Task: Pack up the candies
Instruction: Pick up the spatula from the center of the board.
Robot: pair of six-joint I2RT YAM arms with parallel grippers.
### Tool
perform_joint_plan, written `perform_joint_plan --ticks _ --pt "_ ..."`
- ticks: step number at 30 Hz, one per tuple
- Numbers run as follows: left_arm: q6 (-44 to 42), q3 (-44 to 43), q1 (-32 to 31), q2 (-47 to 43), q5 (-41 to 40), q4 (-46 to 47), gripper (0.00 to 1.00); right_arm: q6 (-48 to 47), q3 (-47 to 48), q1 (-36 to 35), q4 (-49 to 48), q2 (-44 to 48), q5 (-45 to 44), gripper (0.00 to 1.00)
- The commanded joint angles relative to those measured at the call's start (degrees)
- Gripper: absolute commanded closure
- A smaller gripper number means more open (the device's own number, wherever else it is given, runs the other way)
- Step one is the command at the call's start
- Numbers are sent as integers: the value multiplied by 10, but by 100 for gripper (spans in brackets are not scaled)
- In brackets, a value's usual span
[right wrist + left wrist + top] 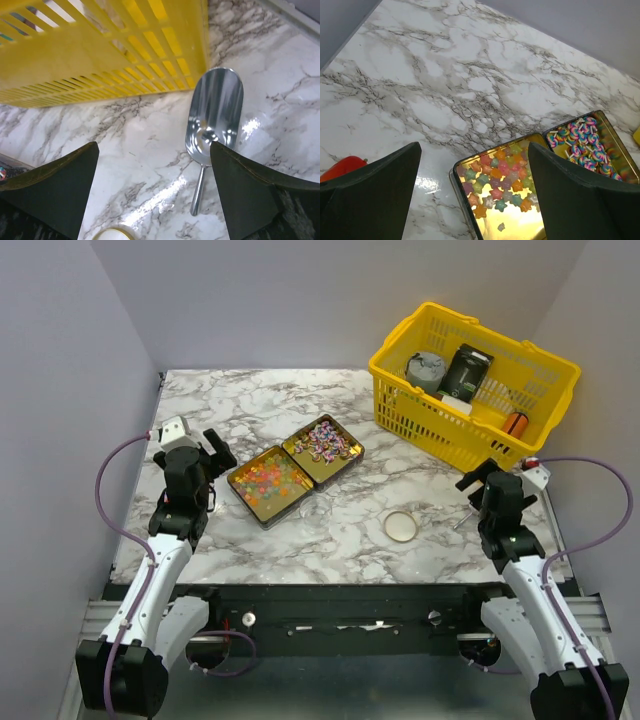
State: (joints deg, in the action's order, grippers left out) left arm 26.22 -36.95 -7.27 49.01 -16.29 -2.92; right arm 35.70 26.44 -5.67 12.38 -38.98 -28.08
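The right gripper moves down, back and to the left in the top view onto the scoop's handle (464,521) (198,192) next. That slim handle fits between its open fingers.
The candies lie in two shallow gold-lined tins side by side mid-table. Small star-shaped ones in orange, red, green and purple (265,478) (502,180) fill the near-left tin (462,200). Pink, purple and white swirl ones fill the far-right tin (352,455). My left gripper (218,448) (475,192) hovers open just left of the star tin, nothing between its fingers. My right gripper (478,478) (155,192) stands open and empty over the metal scoop near the basket.
A yellow basket (400,415) (100,50) at the back right holds a grey round tin (425,368), a black packet (466,373) and an orange cylinder (515,424). A metal scoop (212,117) lies beside it. A small round lid (400,527) (115,234) sits nearer.
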Motion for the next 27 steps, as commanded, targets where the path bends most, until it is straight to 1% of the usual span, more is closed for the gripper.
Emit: perform_joint_plan --ticks 1,5,7,10,18,21,25,26,27 --pt "14 -3 -3 -12 -19 -8 1 41 33 0 63 -14 18 0" --pt "19 0 -2 -14 -35 -11 1 55 48 0 98 -21 18 0" --pt "19 -1 -2 -10 -39 -15 1 78 63 0 133 -23 1 1" --pt "19 1 -2 -8 -34 -19 1 106 82 0 178 -34 -3 2" --pt "12 9 -2 -8 -23 -9 1 198 95 0 286 -78 26 6" --pt "11 11 -2 -11 -23 -11 1 222 89 1 301 -105 44 7" --pt "9 15 -3 -16 -10 -10 1 236 77 1 293 -134 58 11" --pt "9 16 -2 -17 -3 -9 1 237 74 1 288 -138 58 12" --pt "9 17 -2 -19 -1 -8 1 237 70 0 276 -145 58 16"
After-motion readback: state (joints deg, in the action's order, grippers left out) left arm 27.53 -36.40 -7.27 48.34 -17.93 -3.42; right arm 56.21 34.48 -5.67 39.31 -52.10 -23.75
